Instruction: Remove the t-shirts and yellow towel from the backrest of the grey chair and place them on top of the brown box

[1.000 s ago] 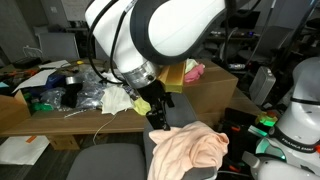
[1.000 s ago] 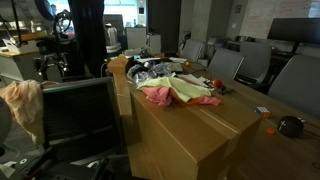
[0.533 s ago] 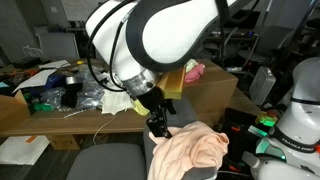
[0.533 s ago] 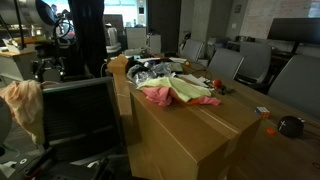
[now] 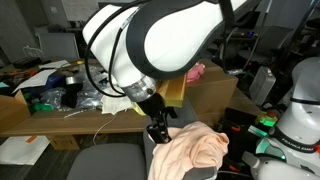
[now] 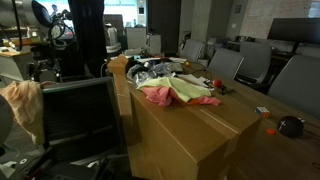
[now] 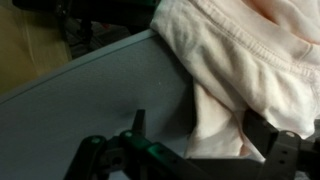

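Observation:
My gripper slides toward the right in the wrist view next, farther over the peach t-shirt's fold of hem [image 7: 222, 112], because the grey backrest fills part of its opening.
The pale peach t-shirt [image 5: 192, 150] hangs over the top of the grey chair's backrest [image 6: 78, 118]; it also shows as the peach t-shirt [image 6: 22, 102] at the chair's left edge. My gripper [image 5: 158, 132] is open just left of it, close above the backrest. In the wrist view the gripper [image 7: 200, 138] straddles a fold of the peach t-shirt [image 7: 250, 55] lying on the chair back [image 7: 90, 105], fingers apart. The hot pink t-shirt [image 6: 155, 96] and the yellow towel [image 6: 188, 92] lie bunched on the brown box [image 6: 200, 135].
A cluttered desk [image 5: 40, 112] with white plastic bags [image 5: 112, 100] stands behind the chair. A white machine [image 5: 300, 115] is at the right. Mesh-backed chairs [image 6: 225, 65] line the box's far side. Small items [image 6: 288, 125] sit at the box's far end.
My gripper has dropped a little lower and nearer the peach t-shirt on the backrest, staying open. The cloths on the box have not moved.

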Tool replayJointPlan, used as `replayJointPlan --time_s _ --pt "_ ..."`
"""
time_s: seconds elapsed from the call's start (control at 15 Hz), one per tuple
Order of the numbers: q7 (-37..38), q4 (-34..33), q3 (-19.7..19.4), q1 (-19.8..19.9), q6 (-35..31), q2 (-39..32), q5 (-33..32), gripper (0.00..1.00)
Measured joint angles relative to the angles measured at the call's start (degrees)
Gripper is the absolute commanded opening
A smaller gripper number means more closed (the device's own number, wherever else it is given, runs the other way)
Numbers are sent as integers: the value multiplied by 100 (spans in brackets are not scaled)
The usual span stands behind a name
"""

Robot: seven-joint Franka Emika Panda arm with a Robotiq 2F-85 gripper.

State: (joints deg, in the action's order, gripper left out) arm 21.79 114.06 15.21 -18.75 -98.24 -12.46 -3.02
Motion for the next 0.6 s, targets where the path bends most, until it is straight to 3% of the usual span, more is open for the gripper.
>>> replayJointPlan --time_s 0.6 --pt "274 -208 60 -200 0 -73 20 100"
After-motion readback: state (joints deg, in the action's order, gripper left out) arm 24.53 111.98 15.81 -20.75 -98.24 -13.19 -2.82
